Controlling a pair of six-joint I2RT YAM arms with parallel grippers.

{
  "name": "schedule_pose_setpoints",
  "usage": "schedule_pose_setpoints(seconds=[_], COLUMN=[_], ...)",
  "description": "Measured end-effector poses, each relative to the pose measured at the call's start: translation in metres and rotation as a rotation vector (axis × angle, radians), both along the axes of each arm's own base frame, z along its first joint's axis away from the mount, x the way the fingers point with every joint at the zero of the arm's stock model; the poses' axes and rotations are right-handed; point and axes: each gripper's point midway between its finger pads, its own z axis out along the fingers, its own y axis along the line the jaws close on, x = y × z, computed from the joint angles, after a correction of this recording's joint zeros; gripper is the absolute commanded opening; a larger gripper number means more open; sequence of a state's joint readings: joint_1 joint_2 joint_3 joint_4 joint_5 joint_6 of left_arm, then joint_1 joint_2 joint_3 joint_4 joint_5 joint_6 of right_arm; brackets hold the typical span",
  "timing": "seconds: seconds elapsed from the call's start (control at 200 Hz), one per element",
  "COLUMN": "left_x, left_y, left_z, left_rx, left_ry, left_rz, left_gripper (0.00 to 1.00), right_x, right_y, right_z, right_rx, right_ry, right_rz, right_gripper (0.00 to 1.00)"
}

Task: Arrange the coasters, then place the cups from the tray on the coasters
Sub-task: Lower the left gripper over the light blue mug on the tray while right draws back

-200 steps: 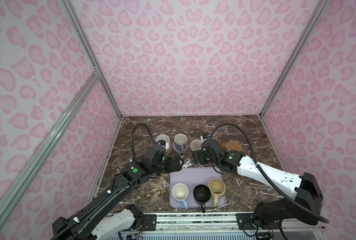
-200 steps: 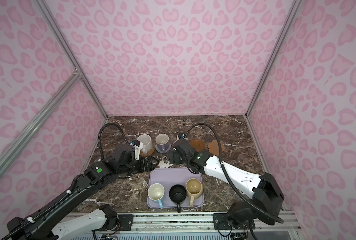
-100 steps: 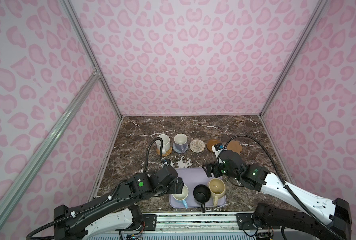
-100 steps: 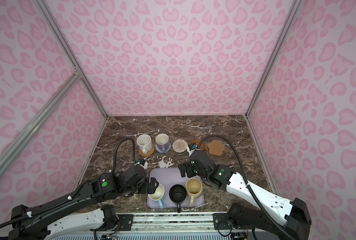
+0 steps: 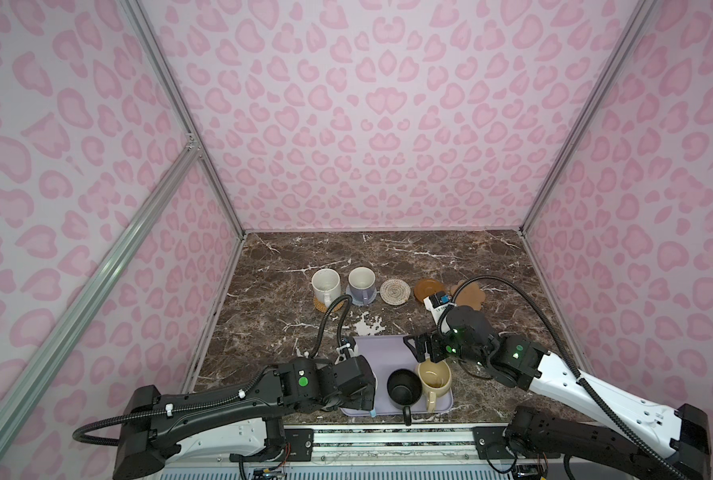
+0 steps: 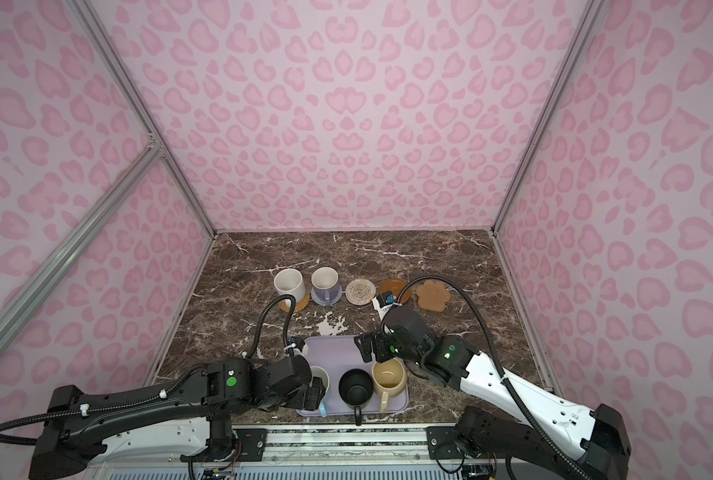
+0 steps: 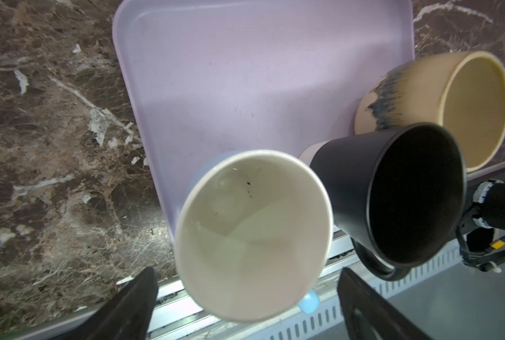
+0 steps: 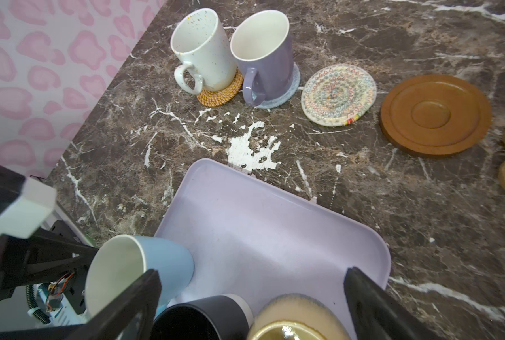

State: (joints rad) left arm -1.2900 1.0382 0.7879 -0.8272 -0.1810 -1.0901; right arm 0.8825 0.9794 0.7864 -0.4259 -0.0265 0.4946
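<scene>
The light blue mug (image 6: 320, 374) (image 7: 253, 235) is still below the open fingers of my left gripper. The gripper will next move down around the light blue mug's handle and close on the handle.
The lavender tray (image 5: 382, 353) lies at the front edge and holds a light blue mug (image 6: 320, 375), a black mug (image 5: 404, 388) and a beige mug (image 5: 434, 375). My left gripper (image 7: 247, 273) hangs open over the blue mug (image 7: 254, 235), one finger on each side of it, not touching. My right gripper (image 8: 252, 273) stands open just above the beige mug (image 8: 292, 321). Behind, a white mug (image 5: 325, 284) stands on the orange woven coaster (image 8: 220, 94) and a lavender mug (image 5: 362, 282) on the grey-blue one (image 8: 280, 98). The cream coaster (image 5: 394, 291), brown dish (image 5: 427, 288) and paw coaster (image 5: 471, 295) are bare.
Pink patterned walls close in the marble table (image 5: 271, 316) on three sides. An aluminium rail (image 5: 388, 432) runs along the front, just beyond the tray. The right arm's cable (image 5: 525, 303) arches over the paw coaster.
Both arms have drawn back from the coaster row to the tray. The left gripper now hangs over the blue mug and the right over the beige mug. Both stay open.
</scene>
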Motion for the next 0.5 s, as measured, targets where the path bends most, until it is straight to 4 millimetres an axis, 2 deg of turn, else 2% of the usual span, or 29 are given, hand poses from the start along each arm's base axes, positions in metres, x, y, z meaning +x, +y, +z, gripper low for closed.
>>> schedule_pose_setpoints(seconds=[0.305,0.395,0.5], left_x=[-0.006,-0.008,-0.009], left_y=[0.0,0.001,0.003], left_z=[-0.021,-0.025,-0.031], left_rx=[0.086,0.087,0.095], left_ry=[-0.003,-0.001,0.004], left_rz=[0.019,0.027,0.031], left_gripper=[0.97,1.0,0.97], right_x=[-0.004,-0.006,-0.008], right_y=[-0.002,0.0,0.003], right_z=[-0.012,-0.013,-0.012], right_rx=[0.003,0.004,0.007], right_ry=[0.024,0.032,0.03], right_rz=[-0.004,-0.002,0.009], right_gripper=[0.98,0.98,0.98])
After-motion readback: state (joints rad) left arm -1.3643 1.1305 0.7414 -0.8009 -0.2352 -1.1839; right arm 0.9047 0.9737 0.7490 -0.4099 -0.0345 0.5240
